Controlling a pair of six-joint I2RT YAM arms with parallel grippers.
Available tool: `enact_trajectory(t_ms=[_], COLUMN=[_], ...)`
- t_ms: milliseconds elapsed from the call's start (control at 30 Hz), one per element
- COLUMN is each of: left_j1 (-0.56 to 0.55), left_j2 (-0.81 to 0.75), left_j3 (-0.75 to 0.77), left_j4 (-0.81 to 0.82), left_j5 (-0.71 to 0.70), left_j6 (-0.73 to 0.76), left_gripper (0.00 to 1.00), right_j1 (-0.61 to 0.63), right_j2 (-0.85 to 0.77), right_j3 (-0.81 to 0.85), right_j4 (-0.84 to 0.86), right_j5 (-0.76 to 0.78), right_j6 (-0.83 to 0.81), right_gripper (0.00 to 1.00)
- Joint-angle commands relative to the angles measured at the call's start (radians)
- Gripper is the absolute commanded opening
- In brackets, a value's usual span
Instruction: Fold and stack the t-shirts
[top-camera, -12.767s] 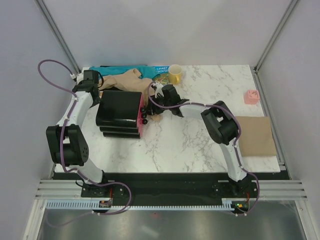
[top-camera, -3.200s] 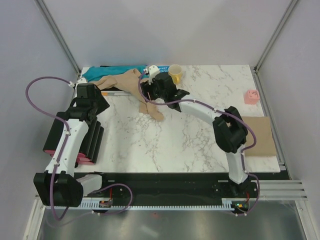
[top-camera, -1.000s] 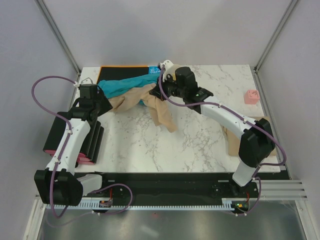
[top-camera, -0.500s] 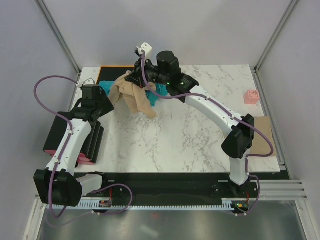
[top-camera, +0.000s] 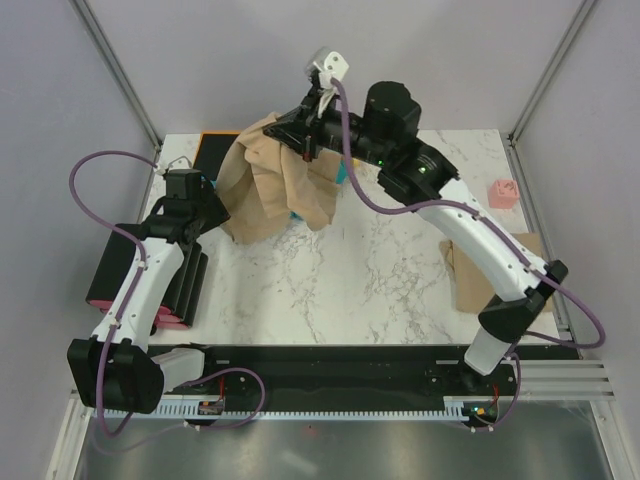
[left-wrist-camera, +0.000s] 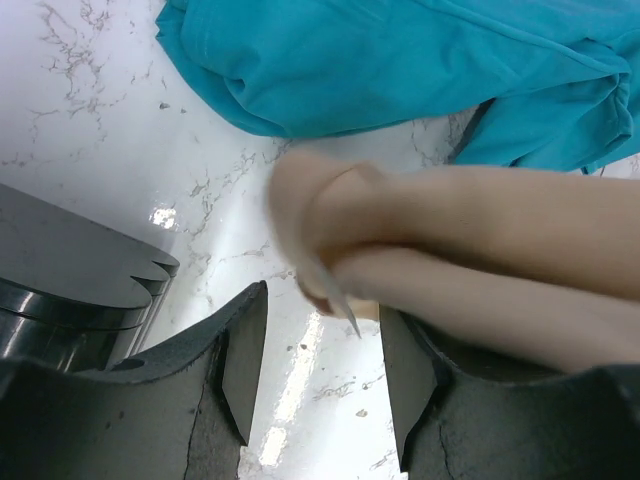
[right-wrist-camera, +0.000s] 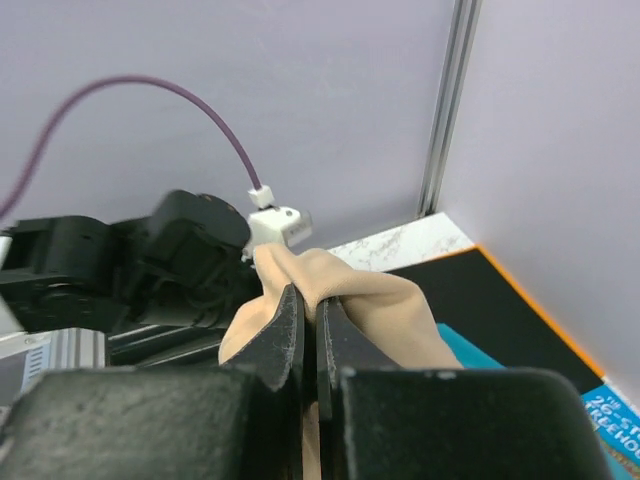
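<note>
My right gripper will next move down and back over the bare middle tabletop, clear space toward my base, to release the tan fold (left-wrist-camera: 470, 240) there.
A tan t-shirt (top-camera: 268, 185) hangs in the air over the back left of the table, pinched at its top by my shut right gripper (top-camera: 301, 133). The right wrist view shows the jaws (right-wrist-camera: 310, 300) pressed together on a fold of that shirt (right-wrist-camera: 350, 285). The teal t-shirt (left-wrist-camera: 400, 60) lies on the table behind it, mostly hidden from above. My left gripper (top-camera: 212, 215) stands open low beside the hanging shirt's lower edge; a tan fold (left-wrist-camera: 470, 240) dangles just ahead of its fingers (left-wrist-camera: 320, 370), with nothing between them. Another tan t-shirt (top-camera: 500, 270) lies folded at the right edge.
A black board with an orange rim (top-camera: 215, 150) lies at the back left. A black and pink rack (top-camera: 110, 275) sits on the table's left side. A pink block (top-camera: 502, 193) is at the far right. A picture book's corner (right-wrist-camera: 615, 415) shows beside the board.
My right arm has lifted the tan t-shirt off the table, up and leftward, so it now hangs free. The teal cloth stayed down. The left arm has risen a little, shifted and opened its gripper.
</note>
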Motion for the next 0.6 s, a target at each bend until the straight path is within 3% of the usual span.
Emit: enact_trajectory(t_ms=[0,167,367,567], left_j1=[-0.008,-0.009,-0.021,-0.024], left_j2=[-0.021,-0.019,-0.016,0.008], left_j3=[0.003,0.004,0.009,0.021], left_j4=[0.027,0.025,0.027,0.025], left_j5=[-0.011,-0.004,0.019,0.041], left_j6=[0.032,0.034,0.035,0.046], left_gripper=[0.56,0.56,0.56,0.56], right_j1=[0.013,0.013,0.014,0.016], right_j2=[-0.172,-0.332,-0.525,-0.596], right_j3=[-0.017,-0.239,-0.713,-0.926], right_j4=[0.054,0.092,0.175,0.139], right_j5=[0.014,0.063,0.114,0.2], right_j6=[-0.021,0.026,0.169,0.209], right_gripper=[0.0,0.0,0.0,0.0])
